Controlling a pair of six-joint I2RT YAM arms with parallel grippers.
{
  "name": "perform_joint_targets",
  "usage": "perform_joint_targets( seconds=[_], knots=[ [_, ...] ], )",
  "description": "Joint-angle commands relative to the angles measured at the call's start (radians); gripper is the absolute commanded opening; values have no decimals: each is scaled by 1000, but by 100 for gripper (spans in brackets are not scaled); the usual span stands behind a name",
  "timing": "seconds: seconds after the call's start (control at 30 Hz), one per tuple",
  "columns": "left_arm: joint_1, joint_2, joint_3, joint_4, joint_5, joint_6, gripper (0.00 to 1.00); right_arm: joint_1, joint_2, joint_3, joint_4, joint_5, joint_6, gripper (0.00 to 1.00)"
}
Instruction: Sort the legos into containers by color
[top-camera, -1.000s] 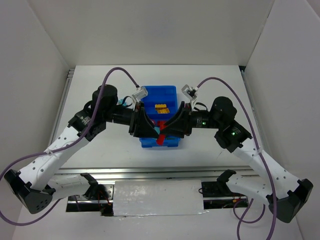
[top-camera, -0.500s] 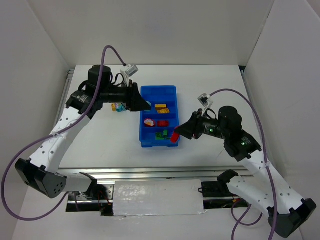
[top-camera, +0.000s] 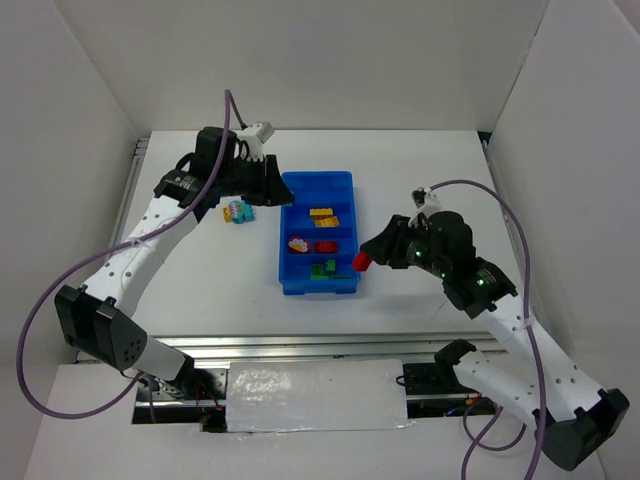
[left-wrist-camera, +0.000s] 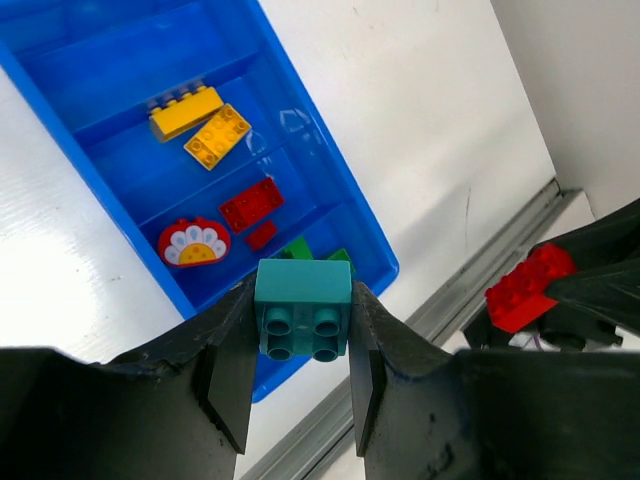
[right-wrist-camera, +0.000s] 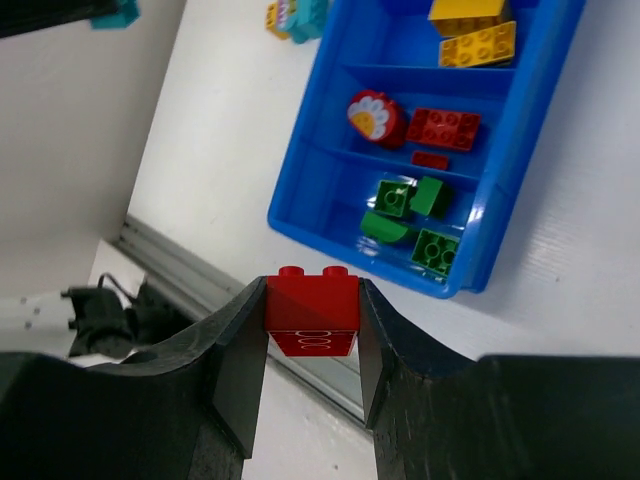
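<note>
My right gripper will move outward and to the left in the top view next, and go down over the red bricks' compartment (top-camera: 318, 245) (right-wrist-camera: 418, 122), because its brick is the same color as them.
The blue tray (top-camera: 285, 236) lies mid-table with four compartments. The far one is bare, then come yellow bricks (top-camera: 321, 215), red bricks (top-camera: 325, 246) with a red-and-white flower piece (top-camera: 298, 243), and green bricks (top-camera: 322, 268). My left gripper (top-camera: 278, 194) hovers at the tray's far left corner, shut on a teal brick (left-wrist-camera: 303, 308). My right gripper (top-camera: 366, 258) hovers just right of the tray's near right corner, shut on a red brick (top-camera: 360, 262), which also shows in the right wrist view (right-wrist-camera: 311, 312).
A small cluster of teal and yellow bricks (top-camera: 238, 212) lies on the table left of the tray and also shows in the right wrist view (right-wrist-camera: 298, 16). White walls stand on three sides. A metal rail (top-camera: 320, 345) runs along the near edge.
Both grippers were together over the tray. The left one has drawn back to the tray's far left corner. The right one has drawn off to the right with the red brick.
</note>
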Motion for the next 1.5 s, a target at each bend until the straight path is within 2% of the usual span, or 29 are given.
perform_joint_targets(
  seconds=[0.0,0.2,0.33,0.43,0.7,0.83,0.9,1.03,1.23,1.27,1.47],
  knots=[
    [1,-22,4,80,-73,-70,0,6,63,-14,88,145,99,0],
    [3,-42,28,62,-219,-106,0,62,230,32,176,328,165,0],
    [6,-16,74,34,-212,-132,0,85,385,99,217,412,161,0],
    [7,-22,68,28,-198,-117,0,91,474,124,260,424,147,0],
    [9,-56,63,-21,-245,-57,0,95,670,214,334,428,96,8],
    [10,-65,74,-17,-236,-57,0,101,752,260,337,418,91,26],
    [12,-73,82,-20,-236,-46,0,105,775,280,340,415,81,29],
    [26,-88,68,-15,-247,-38,0,104,802,306,338,408,62,47],
    [52,-75,50,2,-199,-49,0,107,825,316,328,395,59,54],
    [55,-73,50,6,-198,-49,0,105,821,311,328,392,61,57],
    [58,-53,28,39,-167,-63,0,107,774,325,279,415,81,59]
  ],
)
